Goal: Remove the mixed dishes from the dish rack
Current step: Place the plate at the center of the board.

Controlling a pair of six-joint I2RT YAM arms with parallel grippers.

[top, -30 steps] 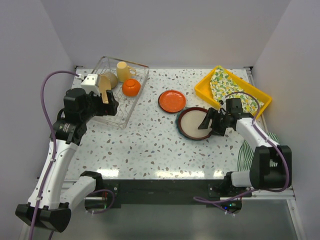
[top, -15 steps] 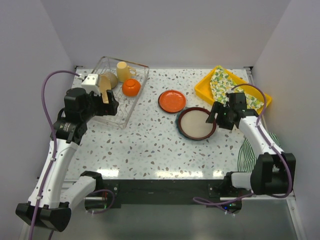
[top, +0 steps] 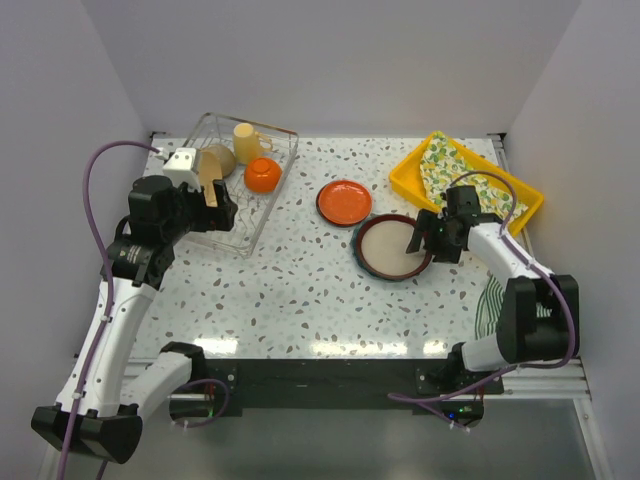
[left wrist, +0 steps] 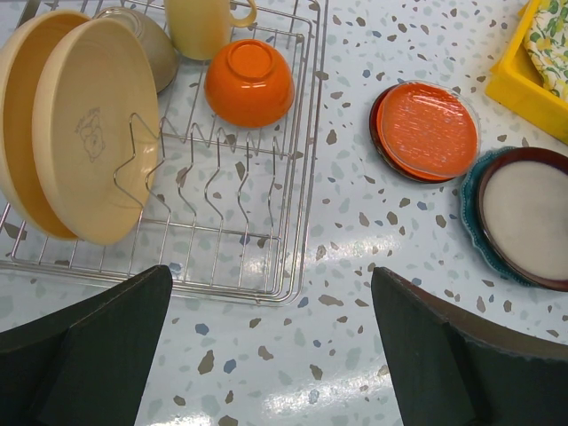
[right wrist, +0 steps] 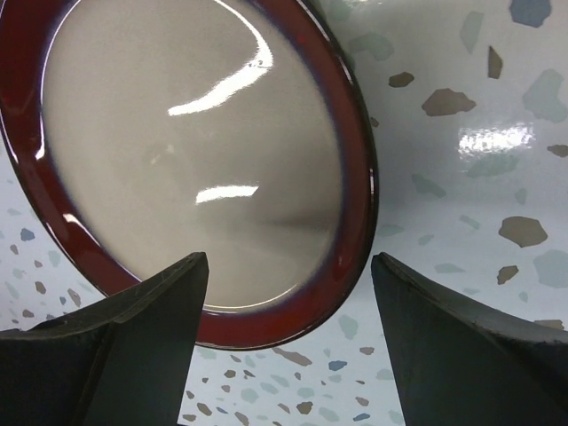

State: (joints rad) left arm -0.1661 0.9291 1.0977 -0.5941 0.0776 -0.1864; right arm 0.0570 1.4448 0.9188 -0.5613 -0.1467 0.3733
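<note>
My left gripper moves to the left in the top view next and turns onto the printed tan-yellow plate's near rim (top: 210, 199) (left wrist: 60, 209), because the printed plate is standing on edge.
The dish rack (top: 272, 200) (left wrist: 300, 186) stands at the back left. In it are two tan-yellow plates (left wrist: 89, 133) on edge, an upturned orange bowl (left wrist: 249, 82) (top: 261, 175), a cream mug (left wrist: 202, 22) (top: 247, 138) and a greyish bowl (left wrist: 151, 49). My left gripper (top: 212, 207) (left wrist: 266, 355) hovers open over the rack's near edge, holding nothing. On the table lie an orange plate (top: 344, 202) (left wrist: 428, 130) and a dark brown plate with cream face (top: 390, 247) (right wrist: 191, 169) stacked on a teal plate (left wrist: 468, 206). My right gripper (top: 424, 240) (right wrist: 288, 346) is open just above the brown plate's right rim, not holding it.
A yellow tray (top: 410, 172) (left wrist: 524, 84) with a lemon-print cloth (top: 450, 170) sits at the back right. A green striped cloth (top: 490, 305) hangs at the table's right edge. White walls close in the back and both sides.
My right gripper has opened a little wider and shifted over the brown plate's right rim, the arm's elbow swinging. The left arm and the dishes have not moved.
</note>
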